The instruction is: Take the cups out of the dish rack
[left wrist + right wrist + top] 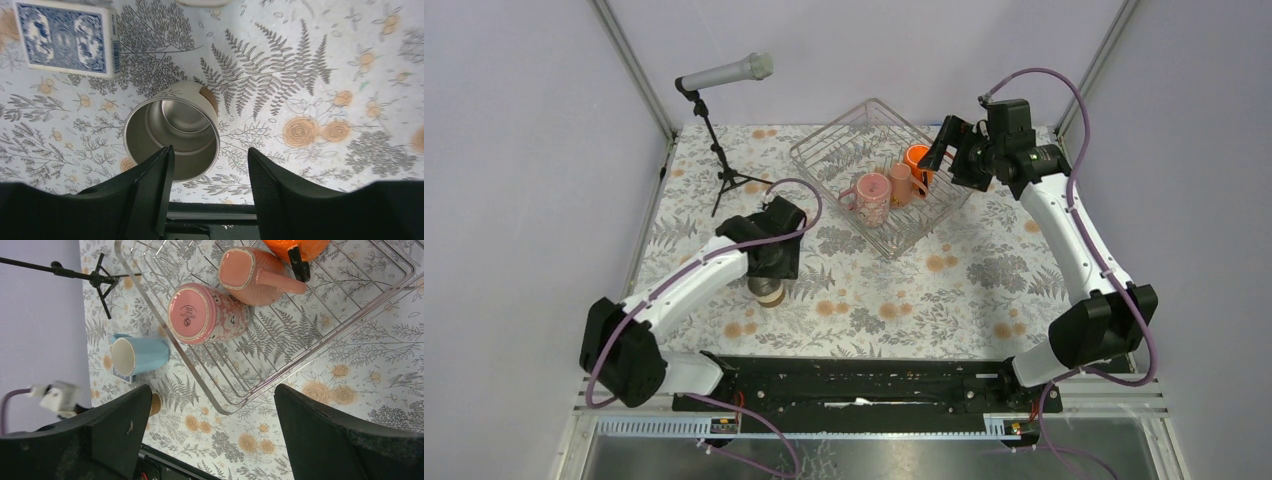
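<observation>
The handle sticks out free below and to the left in the top view, so my right gripper needs to move down and that way next, around the salmon mug's handle (920,187) (281,281).
The dish rack (824,150) stands at the table's back middle. In it lie a dusty-pink mug (871,197), a salmon-pink mug (902,185) and a bright orange mug (917,158). They also show in the right wrist view: pink mug (207,312), salmon mug (250,275), orange mug (297,247), rack rim (200,385). My right gripper (944,148) hangs open and empty above the rack's right side. The steel cup (172,137) stands upright on the table. My left gripper (210,170) is open just above it, its left finger over the cup's mouth. The light blue mug (140,355) lies on the table left of the rack.
A blue playing-card box (67,37) lies beside the steel cup, left of the blue mug. A microphone on a black tripod (719,130) stands at the back left. The flowered tablecloth (944,290) covers the table. Grey walls close in the sides.
</observation>
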Tool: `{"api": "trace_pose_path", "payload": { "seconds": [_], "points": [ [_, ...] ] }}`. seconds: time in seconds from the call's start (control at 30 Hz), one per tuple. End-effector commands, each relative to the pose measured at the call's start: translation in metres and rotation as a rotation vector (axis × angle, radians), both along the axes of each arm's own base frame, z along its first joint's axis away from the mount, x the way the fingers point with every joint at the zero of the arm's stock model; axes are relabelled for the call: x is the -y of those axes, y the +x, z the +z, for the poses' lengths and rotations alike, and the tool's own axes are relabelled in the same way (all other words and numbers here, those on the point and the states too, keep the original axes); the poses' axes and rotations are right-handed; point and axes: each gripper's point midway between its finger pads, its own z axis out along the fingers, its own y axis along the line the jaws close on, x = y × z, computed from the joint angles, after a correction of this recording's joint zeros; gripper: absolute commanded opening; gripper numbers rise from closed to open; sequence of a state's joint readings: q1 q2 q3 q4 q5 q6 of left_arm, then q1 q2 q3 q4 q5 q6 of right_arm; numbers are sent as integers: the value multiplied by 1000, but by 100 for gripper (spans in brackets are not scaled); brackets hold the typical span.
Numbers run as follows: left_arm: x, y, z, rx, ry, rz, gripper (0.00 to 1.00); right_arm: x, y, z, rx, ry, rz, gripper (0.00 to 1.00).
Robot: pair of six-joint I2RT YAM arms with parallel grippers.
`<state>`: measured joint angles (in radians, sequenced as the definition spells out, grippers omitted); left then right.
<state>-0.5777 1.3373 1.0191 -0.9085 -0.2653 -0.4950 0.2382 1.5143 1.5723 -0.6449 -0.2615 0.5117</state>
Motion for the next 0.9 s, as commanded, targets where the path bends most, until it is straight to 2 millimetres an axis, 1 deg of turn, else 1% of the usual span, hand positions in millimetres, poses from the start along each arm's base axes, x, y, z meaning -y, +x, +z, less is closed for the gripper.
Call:
{"api": "trace_pose_path", "payload": {
  "seconds": [0.0, 0.1, 0.2, 0.3, 0.37, 0.4, 0.43, 0.5, 0.6, 0.7, 0.77, 0.87],
  "points": [
    [-3, 10, 47, 114, -31, -7, 63, 1, 11, -10, 13, -65, -17, 100],
    [2, 12, 68, 153, -71, -23, 67, -2, 19, -20, -4, -117, -22, 100],
    [13, 17, 91, 196, -141, -43, 73, -6, 29, -28, -15, -175, -28, 100],
    [30, 24, 114, 244, -234, -78, 83, -5, 47, -38, -36, -230, -48, 100],
    [42, 31, 128, 278, -292, -102, 84, 1, 64, -42, -41, -285, -83, 100],
    [48, 34, 133, 289, -317, -114, 86, 2, 73, -46, -49, -307, -92, 100],
    [54, 38, 139, 306, -344, -125, 90, 2, 79, -47, -54, -321, -95, 100],
    [66, 44, 145, 323, -390, -151, 93, -2, 91, -54, -65, -346, -97, 100],
    [80, 53, 152, 346, -442, -175, 98, -10, 101, -64, -81, -366, -95, 100],
    [92, 57, 154, 353, -492, -200, 99, -20, 107, -69, -81, -377, -86, 100],
    [98, 59, 155, 353, -518, -213, 99, -27, 110, -76, -79, -403, -68, 100],
    [102, 59, 154, 354, -537, -221, 99, -32, 114, -88, -71, -433, -7, 97]
  ]
}}
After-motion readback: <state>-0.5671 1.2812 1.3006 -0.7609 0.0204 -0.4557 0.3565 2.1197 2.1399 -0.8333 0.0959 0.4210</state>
